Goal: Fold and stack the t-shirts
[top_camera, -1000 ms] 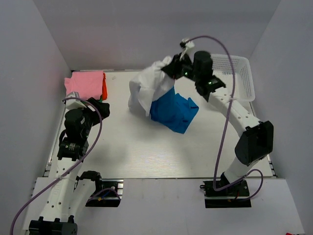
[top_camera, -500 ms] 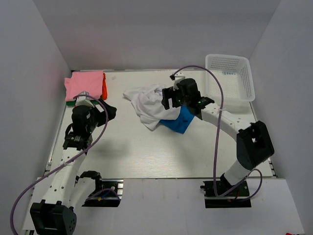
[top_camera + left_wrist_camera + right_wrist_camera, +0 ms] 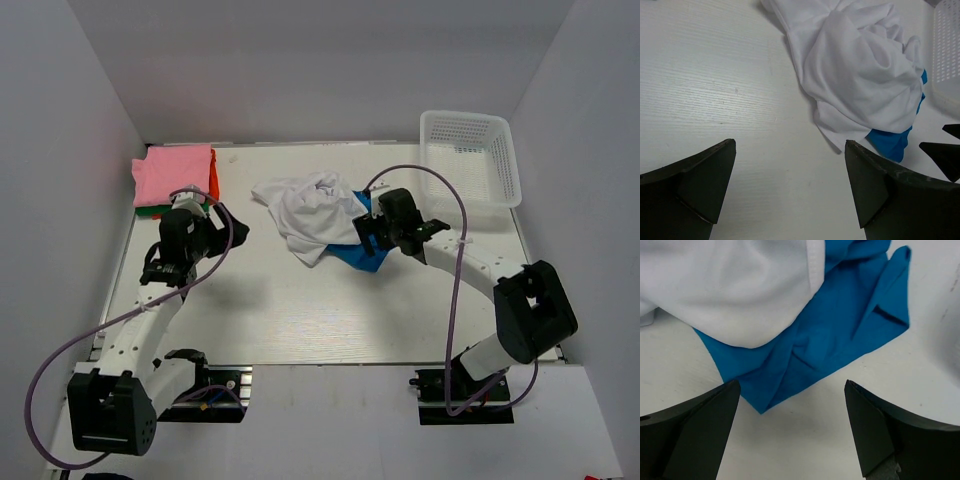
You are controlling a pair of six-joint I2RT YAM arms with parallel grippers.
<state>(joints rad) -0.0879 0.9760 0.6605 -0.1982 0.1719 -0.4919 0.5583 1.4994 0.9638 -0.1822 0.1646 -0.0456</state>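
My right gripper lowers toward the blue shirt next, fingers straddling a blue fold (image 3: 361, 247) (image 3: 799, 351). That fold lies uncovered beside the white shirt's edge.
A crumpled white t-shirt (image 3: 310, 215) lies mid-table, draped over a bright blue t-shirt (image 3: 364, 257) that pokes out at its right and near side. My right gripper (image 3: 366, 236) is open just beside the blue shirt (image 3: 830, 325), low over the table, with nothing between its fingers; the white cloth (image 3: 725, 285) fills the upper left of its view. My left gripper (image 3: 232, 226) is open over bare table, left of the white shirt (image 3: 860, 65) and apart from it. A folded pink t-shirt (image 3: 175, 172) tops a pile at the far left, with an orange-red edge (image 3: 214, 180) showing.
A white mesh basket (image 3: 470, 155) stands at the back right corner; its wall (image 3: 946, 55) shows in the left wrist view. A sliver of green (image 3: 150, 212) peeks from under the pink pile. White walls close in the table on three sides.
My right gripper has opened and let go of the white shirt, which dropped onto the table; the arm then came down beside it. My left arm has swung right towards the heap.
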